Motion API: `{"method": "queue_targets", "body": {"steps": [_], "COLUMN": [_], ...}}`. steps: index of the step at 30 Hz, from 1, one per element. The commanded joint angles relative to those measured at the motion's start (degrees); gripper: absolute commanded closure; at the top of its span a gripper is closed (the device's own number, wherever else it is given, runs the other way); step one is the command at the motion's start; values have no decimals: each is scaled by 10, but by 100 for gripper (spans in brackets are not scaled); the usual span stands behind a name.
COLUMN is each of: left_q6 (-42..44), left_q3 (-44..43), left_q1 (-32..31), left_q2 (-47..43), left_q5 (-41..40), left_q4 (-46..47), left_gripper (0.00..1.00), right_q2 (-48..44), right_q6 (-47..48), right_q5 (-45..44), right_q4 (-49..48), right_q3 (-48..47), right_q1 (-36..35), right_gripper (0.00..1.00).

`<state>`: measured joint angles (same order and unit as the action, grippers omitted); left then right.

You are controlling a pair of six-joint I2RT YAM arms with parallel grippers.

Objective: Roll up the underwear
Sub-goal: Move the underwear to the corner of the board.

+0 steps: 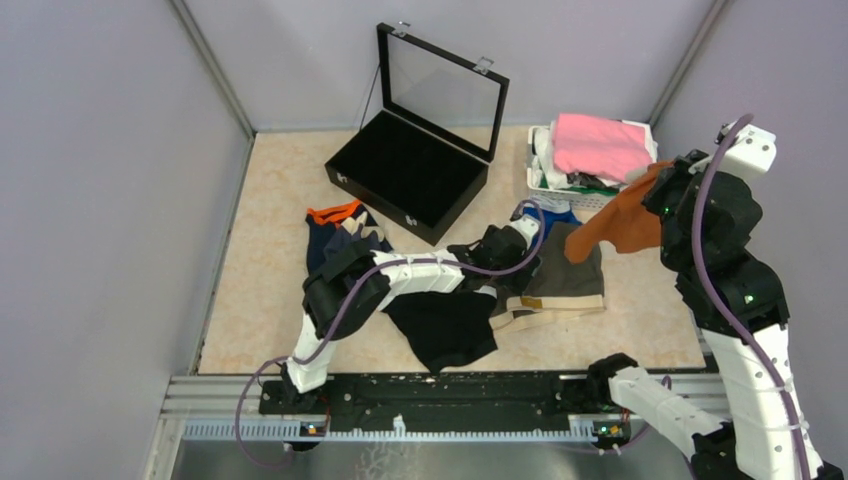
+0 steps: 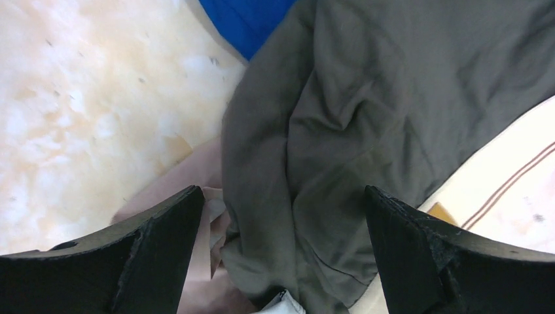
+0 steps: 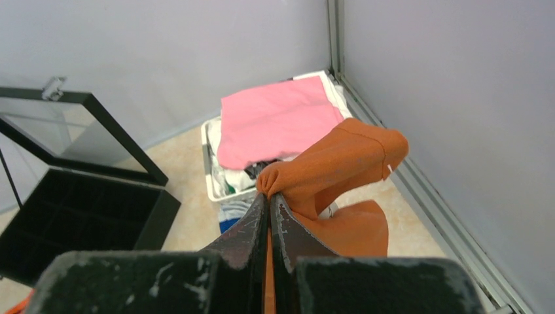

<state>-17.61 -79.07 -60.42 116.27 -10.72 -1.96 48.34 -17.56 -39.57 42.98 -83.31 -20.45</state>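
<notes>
My left gripper needs to go down next and close on the bunched edge of the dark grey underwear (image 2: 273,226) just below it, because its fingers are on both sides of that edge.
My right gripper (image 1: 662,192) is shut on a rust-orange underwear (image 1: 625,218) and holds it up in the air at the right, in front of the basket. In the right wrist view the fingers pinch a fold of the orange fabric (image 3: 340,163) at the tips (image 3: 269,195). My left gripper (image 1: 497,246) is open, low over a dark grey underwear (image 1: 572,262) with a cream waistband. Its jaws straddle the grey fabric (image 2: 366,98) without holding it (image 2: 283,196). A blue underwear (image 2: 252,19) lies beyond. A black underwear (image 1: 445,325) and a navy one (image 1: 335,232) lie on the table.
A white basket (image 1: 538,182) at the back right holds a pink folded cloth (image 1: 600,145) and white items. An open black case (image 1: 410,175) with a glass lid stands at the back middle. Grey walls close in the left, back and right sides.
</notes>
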Motion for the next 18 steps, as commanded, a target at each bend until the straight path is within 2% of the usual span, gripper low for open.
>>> {"method": "queue_targets", "body": {"steps": [1,3,7,9,10,11,15,18], "left_q6": [13,10,-25,-46,-60,-77,-167,-231], "left_q3": [-19,-13,10,46,69,94,208,267], "left_q1": [-10,-10,-10,-10,-10,-10,-5,16], "left_q2": [29,36,30,6,-12,-32,-130,-193], "left_q5": [5,4,-16,-35,-48,-64,-130,-151], "left_q4": [-42,-59,-112,-126,-133,-139,-181,-225], "left_gripper": [4,14,45,60,73,78,87,90], "right_q2": [-4,-4,-5,-6,-6,-6,-5,-1], "right_q6": [2,0,-4,-4,-4,-4,-6,-11], "right_q5": [14,19,27,28,29,31,38,47], "right_q4": [-11,-14,-19,-21,-23,-26,-36,-44], "right_q3": [8,14,27,31,33,36,50,58], "right_q1": [3,3,3,3,3,3,3,3], "right_gripper": [100,100,100,100,100,100,100,100]}}
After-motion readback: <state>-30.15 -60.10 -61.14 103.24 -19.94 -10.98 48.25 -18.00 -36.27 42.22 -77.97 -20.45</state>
